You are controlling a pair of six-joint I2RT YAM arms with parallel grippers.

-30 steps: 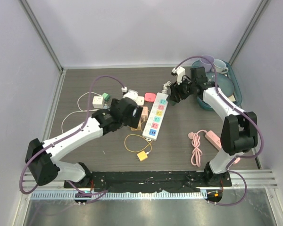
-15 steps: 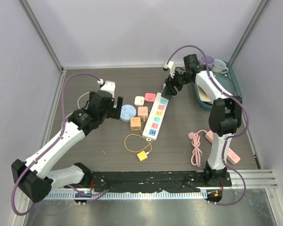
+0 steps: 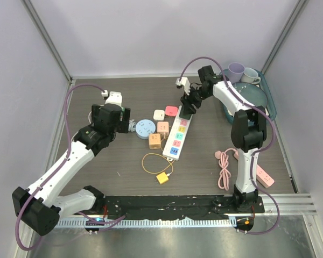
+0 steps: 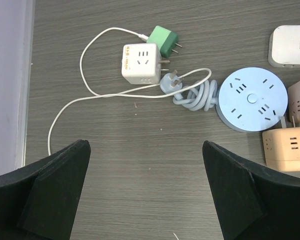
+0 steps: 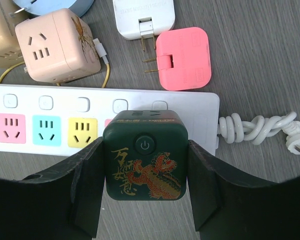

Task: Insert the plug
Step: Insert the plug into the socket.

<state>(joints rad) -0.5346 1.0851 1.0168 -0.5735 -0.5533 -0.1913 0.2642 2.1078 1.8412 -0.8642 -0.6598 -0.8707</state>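
The dark green cube already hangs over the power strip's end by the twisted cord, so my right gripper will lower it onto that end and let it go.
A dark green cube plug with a power button and a red-gold dragon print sits between the fingers of my right gripper, which is shut on it. The cube hangs over the right end of the white power strip, above its red socket; whether it touches the strip I cannot tell. In the top view the strip lies diagonally mid-table, with the right gripper at its far end. My left gripper is open over bare table; in the top view this gripper is left of the round blue socket.
A white cube adapter, green charger, white cable and round blue socket lie ahead of the left gripper. Pink, white and peach adapters lie beyond the strip. A teal tray with cups stands far right; a pink strip lies near right.
The right gripper carried the dark cube left from the tray side to the strip's far end. The left arm drew back left from the adapters, still open.
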